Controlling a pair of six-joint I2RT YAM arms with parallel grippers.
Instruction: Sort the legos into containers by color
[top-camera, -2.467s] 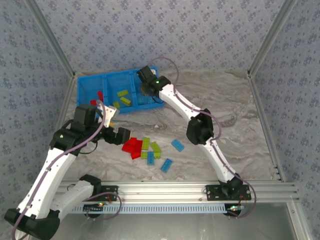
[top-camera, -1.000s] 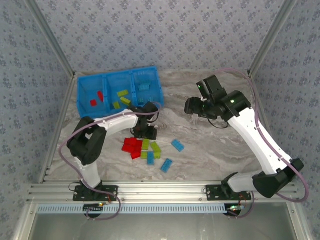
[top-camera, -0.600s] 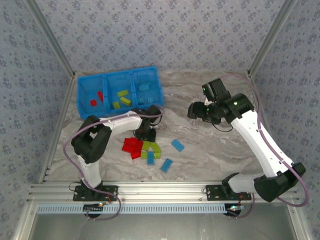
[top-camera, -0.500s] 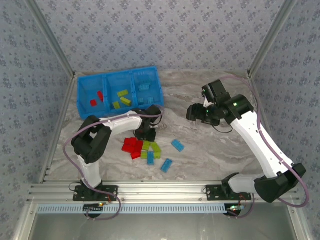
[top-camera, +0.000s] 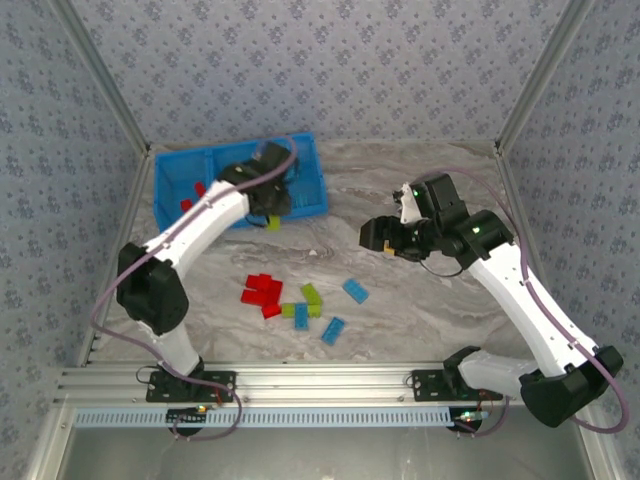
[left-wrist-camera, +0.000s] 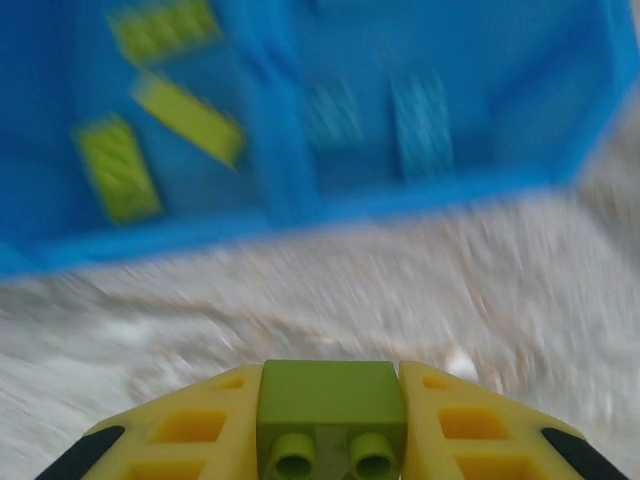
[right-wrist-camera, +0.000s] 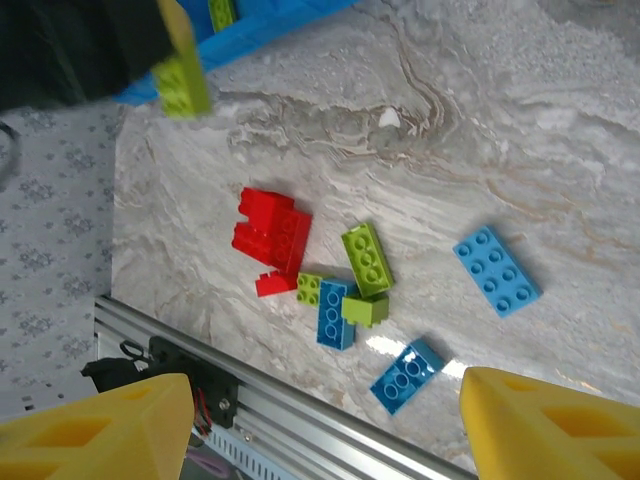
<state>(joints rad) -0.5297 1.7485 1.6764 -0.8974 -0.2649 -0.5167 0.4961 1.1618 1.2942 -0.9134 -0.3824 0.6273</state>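
The matching green legos lie outward of the left gripper, over at the tray, so the robot will next move that gripper outward over the tray's middle section (top-camera: 228, 158) and let go of the lime green lego (top-camera: 274, 223) there.
My left gripper (top-camera: 270, 212) hangs over the table just in front of the blue tray (top-camera: 170, 165), shut on a lime green lego (top-camera: 274, 223). In the left wrist view that green lego (left-wrist-camera: 332, 412) sits tight between the yellow fingers (left-wrist-camera: 180, 435), with green legos (left-wrist-camera: 115, 165) and light blue legos (left-wrist-camera: 422, 122) in the tray's compartments ahead. My right gripper (top-camera: 378, 238) is open and high over the table's middle. Its wrist view looks down on loose red legos (right-wrist-camera: 272, 235), green legos (right-wrist-camera: 367, 258) and blue legos (right-wrist-camera: 497, 270).
Red legos (top-camera: 200, 189) lie in the tray's left compartment. The loose pile (top-camera: 290, 305) sits in the table's front middle, near the metal rail (top-camera: 330, 378). The left arm reaches over the tray's middle compartment.
My left gripper closed on a green lego at the pile and carried it back to the tray's front edge. The right arm rose and moved rightward, opening wider.
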